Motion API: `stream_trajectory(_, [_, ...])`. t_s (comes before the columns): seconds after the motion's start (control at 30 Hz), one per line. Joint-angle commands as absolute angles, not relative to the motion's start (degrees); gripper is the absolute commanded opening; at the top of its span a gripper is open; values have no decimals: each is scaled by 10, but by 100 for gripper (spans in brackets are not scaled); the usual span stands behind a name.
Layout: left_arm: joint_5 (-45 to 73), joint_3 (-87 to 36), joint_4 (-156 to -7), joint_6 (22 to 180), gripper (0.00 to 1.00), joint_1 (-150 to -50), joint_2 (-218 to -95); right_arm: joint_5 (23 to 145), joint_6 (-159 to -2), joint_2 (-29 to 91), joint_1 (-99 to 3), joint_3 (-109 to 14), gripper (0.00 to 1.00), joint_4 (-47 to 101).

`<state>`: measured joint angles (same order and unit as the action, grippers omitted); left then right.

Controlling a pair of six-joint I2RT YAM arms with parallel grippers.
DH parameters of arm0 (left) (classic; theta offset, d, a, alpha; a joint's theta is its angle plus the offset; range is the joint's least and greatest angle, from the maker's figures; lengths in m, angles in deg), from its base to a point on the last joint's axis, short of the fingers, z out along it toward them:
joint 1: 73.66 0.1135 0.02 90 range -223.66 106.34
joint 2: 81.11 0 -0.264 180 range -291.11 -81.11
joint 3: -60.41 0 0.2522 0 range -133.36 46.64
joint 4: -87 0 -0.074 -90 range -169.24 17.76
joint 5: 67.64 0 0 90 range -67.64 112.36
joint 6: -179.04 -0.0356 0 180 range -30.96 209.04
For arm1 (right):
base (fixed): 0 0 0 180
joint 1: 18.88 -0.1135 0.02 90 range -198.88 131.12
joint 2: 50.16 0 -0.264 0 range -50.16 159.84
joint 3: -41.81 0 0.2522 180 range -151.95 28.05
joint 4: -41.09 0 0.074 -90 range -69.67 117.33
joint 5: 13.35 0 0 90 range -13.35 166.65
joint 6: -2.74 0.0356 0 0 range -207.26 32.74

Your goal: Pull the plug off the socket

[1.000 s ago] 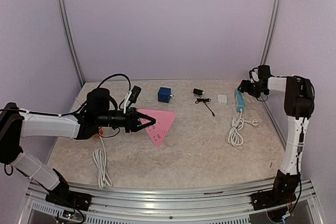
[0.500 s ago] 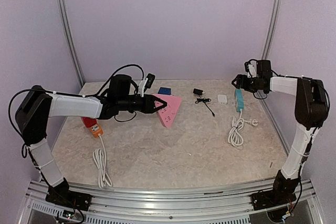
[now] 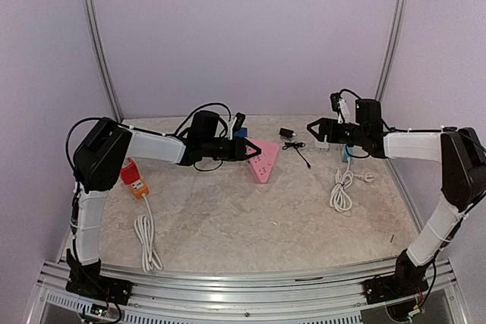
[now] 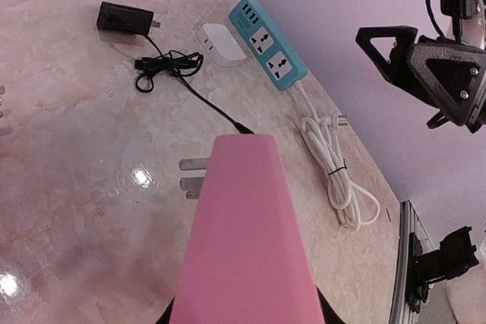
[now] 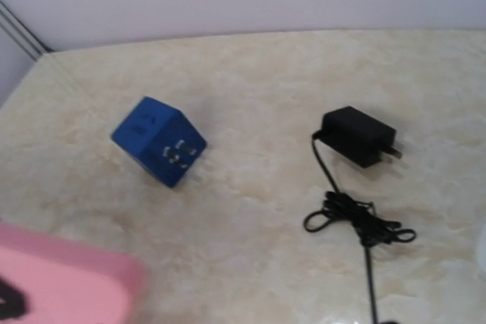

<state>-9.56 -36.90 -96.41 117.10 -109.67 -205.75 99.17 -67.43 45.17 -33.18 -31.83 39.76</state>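
I will next lower the pink triangular socket block (image 3: 263, 161) onto the tabletop with my left gripper and let go of the block there, apart from the blue cube adapter.
My left gripper (image 3: 244, 149) is shut on a pink triangular socket block (image 3: 263, 161) and holds it near the middle back of the table. In the left wrist view the pink block (image 4: 243, 240) fills the lower centre, with two metal prongs (image 4: 194, 174) showing at its left edge. My right gripper (image 3: 315, 128) is open and empty, hovering to the right of the block and apart from it; it also shows in the left wrist view (image 4: 402, 73). The right wrist view shows a corner of the pink block (image 5: 61, 286); its own fingers are out of view.
A blue cube adapter (image 5: 159, 142) and a black adapter with a coiled lead (image 5: 357, 136) lie at the back. A white adapter (image 4: 220, 43), a teal power strip (image 4: 269, 43) and its white cable (image 4: 334, 176) lie right. An orange strip (image 3: 133, 178) lies left.
My left arm has carried the pink block to the right and further back. My right arm has swung left from the teal strip toward the middle of the table.
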Motion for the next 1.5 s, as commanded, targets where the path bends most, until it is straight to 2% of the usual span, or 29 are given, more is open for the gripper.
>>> stream_trajectory(0.0, [-124, -423, -989, 1218, 8, -1093, -2110, 997, -639, 442, -349, -266, 75, 513])
stream_trajectory(0.17, [-134, -451, -1010, 1269, 8, -1089, -2150, 995, -620, 432, -361, -207, 75, 615])
stream_trajectory(0.33, [-160, -476, -1035, 1320, 18, -1086, -2190, 989, -630, 425, -361, -192, 75, 625])
stream_trajectory(0.53, [-154, -495, -1038, 1365, 48, -1083, -2225, 995, -639, 422, -362, -194, 75, 613])
stream_trajectory(0.8, [-94, -479, -967, 1342, 66, -1080, -2192, 1003, -649, 409, -366, -200, 76, 585])
stream_trajectory(0.9, [-37, -464, -903, 1307, 86, -1083, -2159, 993, -669, 402, -381, -215, 76, 546])
stream_trajectory(1.0, [46, -464, -806, 1275, 97, -1088, -2119, 979, -686, 392, -393, -227, 76, 509])
stream_trajectory(1.27, [236, -396, -684, 1217, 99, -1115, -1985, 950, -708, 364, -447, -250, 76, 431])
stream_trajectory(1.47, [360, -285, -649, 1214, 99, -1125, -1817, 918, -701, 384, -536, -273, 76, 410])
